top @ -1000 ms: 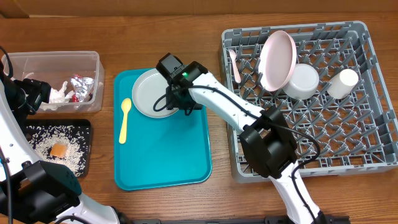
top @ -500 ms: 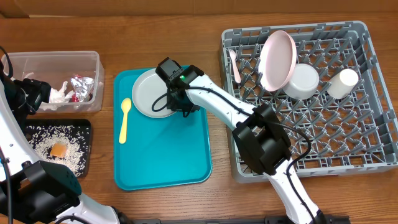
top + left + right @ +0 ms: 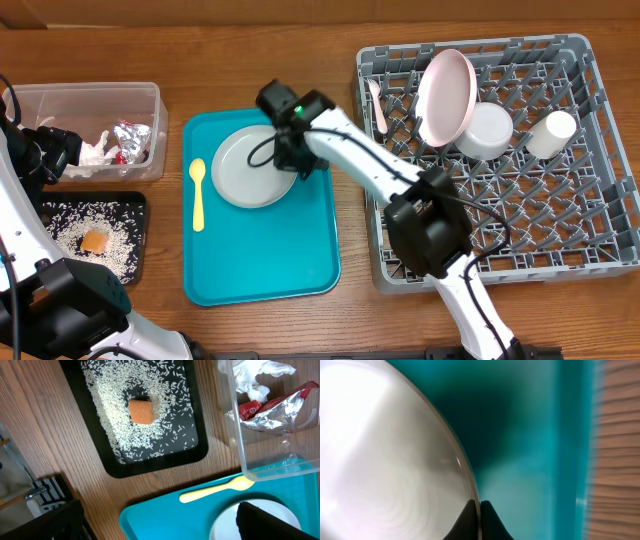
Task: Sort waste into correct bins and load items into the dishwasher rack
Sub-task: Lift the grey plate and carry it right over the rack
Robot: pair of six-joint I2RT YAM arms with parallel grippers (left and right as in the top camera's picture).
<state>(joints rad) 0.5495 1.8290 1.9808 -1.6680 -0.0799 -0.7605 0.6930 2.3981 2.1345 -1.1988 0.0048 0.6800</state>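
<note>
To the right of my right gripper in the overhead view stand the rack's empty wires by the white bowl, so I will lift across, tilt the plate, lower and release.
A grey-green plate (image 3: 248, 168) lies on the teal tray (image 3: 270, 250). My right gripper (image 3: 296, 158) is shut on its right rim. The right wrist view shows both fingertips pinching the plate's (image 3: 390, 460) edge at my right gripper (image 3: 480, 519). A pale yellow spoon (image 3: 198, 193) lies left of the plate. The dishwasher rack (image 3: 540, 215) holds a pink plate (image 3: 445, 95), a white bowl (image 3: 488, 130), a white cup (image 3: 553, 133) and pink cutlery (image 3: 377, 105). My left gripper (image 3: 55, 150) hovers open by the clear tub (image 3: 60, 100); between its fingers (image 3: 55, 520) there is nothing.
The clear tub holds a white napkin (image 3: 255, 380) and a red-and-silver foil wrapper (image 3: 275, 407). The black tray (image 3: 197, 455) in front of it carries rice grains and an orange cube (image 3: 141, 411). The yellow spoon (image 3: 215, 491) lies near the teal tray's left edge.
My right gripper has shut on the grey-green plate's right rim. The plate has shifted a little toward the tray's front. The left arm has stayed still.
</note>
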